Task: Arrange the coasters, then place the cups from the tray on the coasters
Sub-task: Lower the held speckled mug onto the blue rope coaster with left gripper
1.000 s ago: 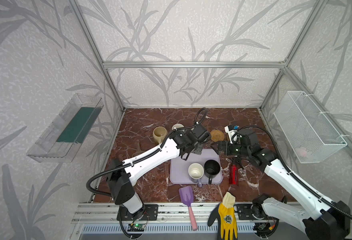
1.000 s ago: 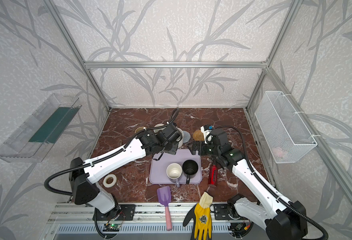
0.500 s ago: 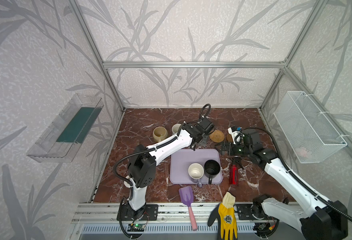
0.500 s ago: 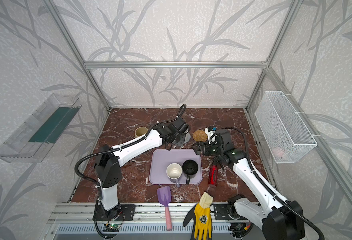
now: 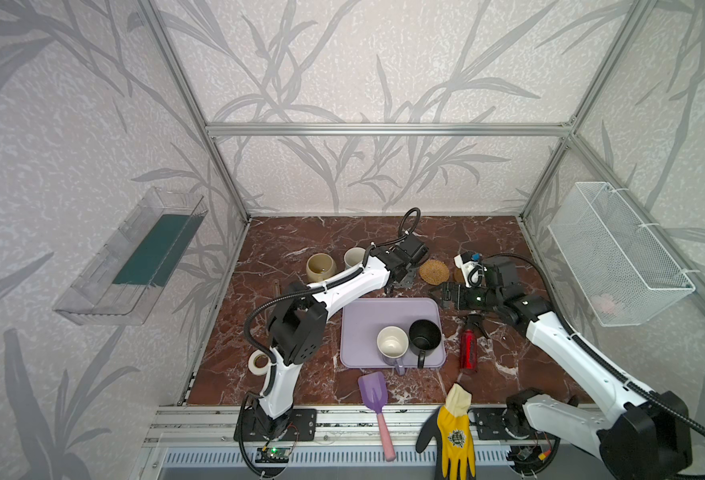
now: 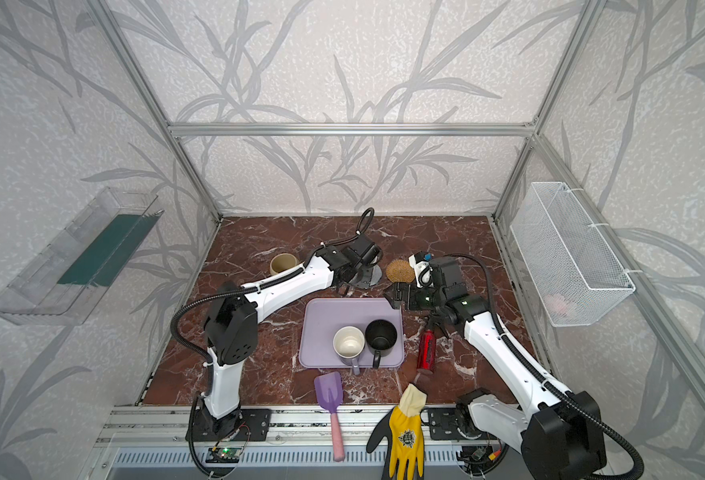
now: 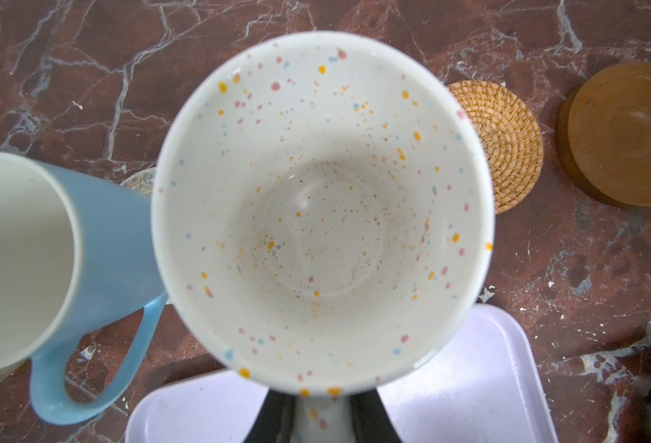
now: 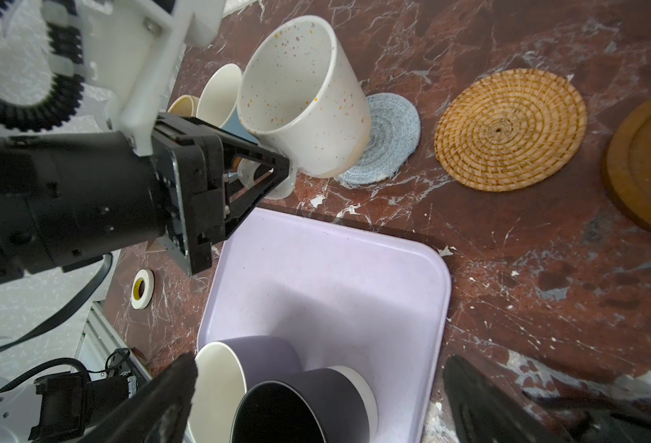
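I should next lower my left gripper until the base of the speckled white cup rests on the grey-blue coaster point(image 6: 375, 275), which is still empty, and then let go of the handle.
My left gripper point(image 7: 322, 418) is shut on the handle of the speckled white cup point(image 7: 316, 214), which is tilted with its base at the edge of the grey-blue coaster point(image 8: 393, 130). Whether they touch is unclear. Beside that coaster lie the rattan coaster point(image 5: 433, 272) and an amber-brown coaster point(image 7: 623, 134). The beige-yellow cup point(image 5: 320, 266) and light blue cup point(image 7: 47, 261) stand to the left. On the lavender tray point(image 5: 367, 320) stand the lavender cup point(image 5: 392, 345) and black cup point(image 5: 424, 336). My right gripper point(image 8: 322, 368) hangs open and empty above the tray's far right corner.
A red spray bottle point(image 5: 467, 349) lies right of the tray. A purple scoop point(image 5: 373, 392) and a yellow glove point(image 5: 454, 432) lie at the front edge. A white tape roll point(image 5: 259, 361) sits front left. A wire basket point(image 5: 616, 253) hangs on the right wall.
My left gripper has carried the speckled cup from the tray's far edge back and to the right, over to the grey-blue coaster. The right gripper drifted slightly right, still open.
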Tool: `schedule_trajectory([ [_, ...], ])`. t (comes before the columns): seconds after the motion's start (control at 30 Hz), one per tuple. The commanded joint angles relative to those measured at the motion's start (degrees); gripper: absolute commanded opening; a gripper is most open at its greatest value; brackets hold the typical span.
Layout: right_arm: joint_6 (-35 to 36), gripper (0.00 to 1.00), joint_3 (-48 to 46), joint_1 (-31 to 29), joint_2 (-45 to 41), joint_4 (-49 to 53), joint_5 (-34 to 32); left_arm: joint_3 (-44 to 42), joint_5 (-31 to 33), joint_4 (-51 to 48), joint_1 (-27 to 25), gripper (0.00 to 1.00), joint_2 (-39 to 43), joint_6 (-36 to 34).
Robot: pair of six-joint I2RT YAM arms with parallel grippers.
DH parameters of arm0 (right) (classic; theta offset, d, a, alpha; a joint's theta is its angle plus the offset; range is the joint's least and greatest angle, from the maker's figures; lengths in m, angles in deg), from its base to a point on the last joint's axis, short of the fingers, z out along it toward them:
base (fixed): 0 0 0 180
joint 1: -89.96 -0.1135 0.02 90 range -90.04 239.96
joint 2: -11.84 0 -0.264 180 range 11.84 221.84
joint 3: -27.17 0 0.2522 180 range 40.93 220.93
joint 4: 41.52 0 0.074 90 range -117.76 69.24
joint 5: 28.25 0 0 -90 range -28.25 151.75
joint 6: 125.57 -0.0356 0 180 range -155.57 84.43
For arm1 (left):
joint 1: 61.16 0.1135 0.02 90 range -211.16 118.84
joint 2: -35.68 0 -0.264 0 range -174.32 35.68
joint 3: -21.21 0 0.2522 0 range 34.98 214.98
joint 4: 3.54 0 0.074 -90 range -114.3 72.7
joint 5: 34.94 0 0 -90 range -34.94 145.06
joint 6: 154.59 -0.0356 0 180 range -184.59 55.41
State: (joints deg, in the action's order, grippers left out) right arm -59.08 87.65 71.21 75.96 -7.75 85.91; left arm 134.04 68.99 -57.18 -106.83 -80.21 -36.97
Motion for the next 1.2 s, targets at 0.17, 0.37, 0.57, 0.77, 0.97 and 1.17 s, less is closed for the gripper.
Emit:
schedule_trajectory([
  [0.17,1.3,0.99,-1.1,0.2,0.0,-1.2,0.9,3.1,1.9,4.5,0.3,0.00,-2.4,1.4],
  [0.37,1.1,0.99,-2.0,0.2,0.5,-2.0,0.9,2.7,2.8,5.5,0.3,0.00,-2.8,1.3],
  [0.57,2.1,0.99,-2.3,0.3,0.1,-1.1,0.5,1.3,2.6,8.7,0.4,0.00,-2.2,1.1],
  [0.77,2.5,0.99,-3.0,0.3,-0.7,-0.7,-0.1,2.0,2.4,7.4,0.4,0.00,-4.6,2.9],
  [0.97,2.6,0.99,-3.1,0.4,-1.8,0.2,-0.1,0.5,1.4,7.3,0.4,0.00,-5.7,5.1],
  [1.17,2.0,0.99,-3.6,0.4,-2.7,0.1,0.0,-1.1,1.1,5.6,0.4,0.25,-4.9,7.7],
])
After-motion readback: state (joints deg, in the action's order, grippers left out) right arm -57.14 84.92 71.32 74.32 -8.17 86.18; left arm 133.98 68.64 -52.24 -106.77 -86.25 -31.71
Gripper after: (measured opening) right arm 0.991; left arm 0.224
